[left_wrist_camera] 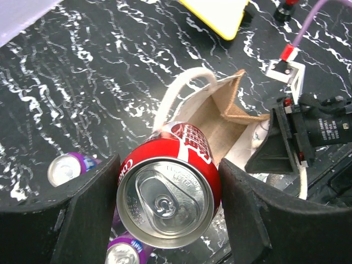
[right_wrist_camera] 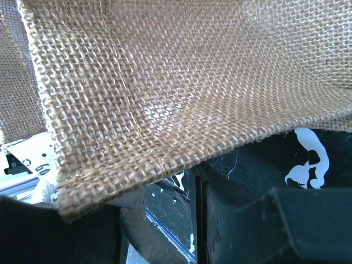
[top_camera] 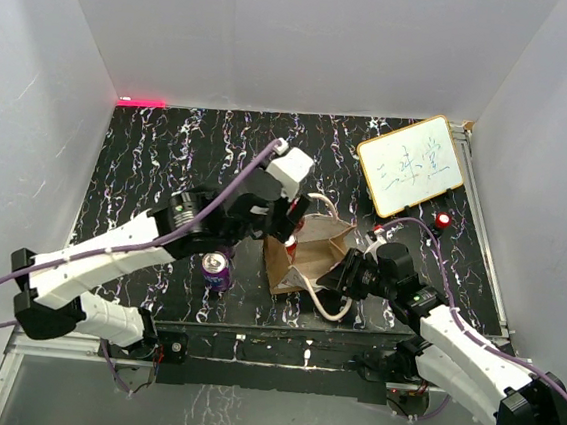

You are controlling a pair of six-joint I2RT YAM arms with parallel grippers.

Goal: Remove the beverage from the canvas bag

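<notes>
Bare table beside the purple cans is below and to my left gripper's left in the top view, so it will swing over, lower the red can and release next.
The tan canvas bag [top_camera: 311,258] stands mid-table with its mouth open and its cream handles [top_camera: 327,307] hanging loose. My left gripper [top_camera: 289,231] is shut on a red cola can [left_wrist_camera: 168,190], top end toward the camera, held at the bag's left rim [left_wrist_camera: 220,118]. A little of the can's red shows in the top view [top_camera: 291,241]. My right gripper [top_camera: 346,277] is at the bag's right edge, and its fingers [right_wrist_camera: 264,220] stand apart by the burlap wall [right_wrist_camera: 165,82], which fills much of the right wrist view. The bag's inside is mostly hidden.
A purple can [top_camera: 218,270] stands left of the bag; the left wrist view shows two purple cans [left_wrist_camera: 66,168] [left_wrist_camera: 124,253]. A white board with a yellow frame [top_camera: 410,163] lies back right, with small red-topped items [top_camera: 443,220] by it.
</notes>
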